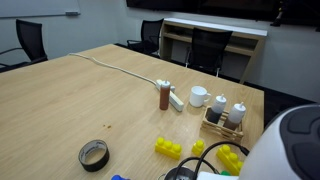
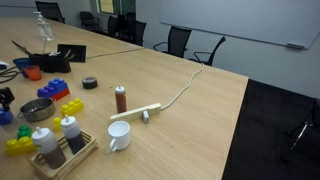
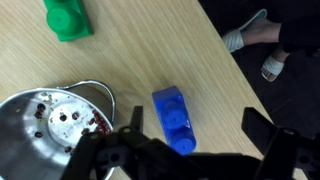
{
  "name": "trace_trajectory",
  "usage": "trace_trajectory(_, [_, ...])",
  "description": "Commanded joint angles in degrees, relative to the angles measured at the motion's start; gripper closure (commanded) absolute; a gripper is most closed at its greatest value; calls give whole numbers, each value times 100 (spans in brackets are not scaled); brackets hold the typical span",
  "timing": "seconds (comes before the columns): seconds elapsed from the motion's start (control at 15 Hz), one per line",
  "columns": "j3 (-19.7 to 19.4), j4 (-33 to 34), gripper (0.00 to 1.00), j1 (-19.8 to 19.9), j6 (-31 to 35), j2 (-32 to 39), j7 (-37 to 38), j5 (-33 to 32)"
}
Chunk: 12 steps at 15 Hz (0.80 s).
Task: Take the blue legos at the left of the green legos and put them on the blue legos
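My gripper moves down to the long sides of the blue lego (image 3: pixel 174 119) next, then closes on it.
In the wrist view a blue lego brick (image 3: pixel 175 120) lies on the wooden table, between the two fingers of my open, empty gripper (image 3: pixel 197 128). The fingers hang above and to either side of it without touching it. A green lego (image 3: pixel 65 18) lies farther off at the top left. In an exterior view a stack of blue legos (image 2: pixel 55 90) sits near the table's left end, with the small green lego (image 2: pixel 24 131) and another blue piece (image 2: pixel 5 117) closer to the edge.
A metal bowl (image 3: pixel 55 120) sits close to the left finger. Yellow legos (image 1: pixel 168 147), a tape roll (image 1: pixel 94 154), a brown bottle (image 1: pixel 164 94), a white mug (image 1: pixel 199 96) and a shaker rack (image 1: pixel 225 117) stand on the table. The table edge (image 3: pixel 225 60) runs close on the right.
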<state>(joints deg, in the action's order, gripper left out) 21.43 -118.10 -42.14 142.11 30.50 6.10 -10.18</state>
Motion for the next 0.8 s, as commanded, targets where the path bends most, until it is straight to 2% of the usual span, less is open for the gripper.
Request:
trace_trajectory(0.0, [-358,555,0,-442,-450,311,43,-384])
trace_trajectory(0.27, [-507,860,0,-619,-490,563,-12,-380])
trace_trajectory(0.73, [-426,868,0,-457,-317,766,-160,-69])
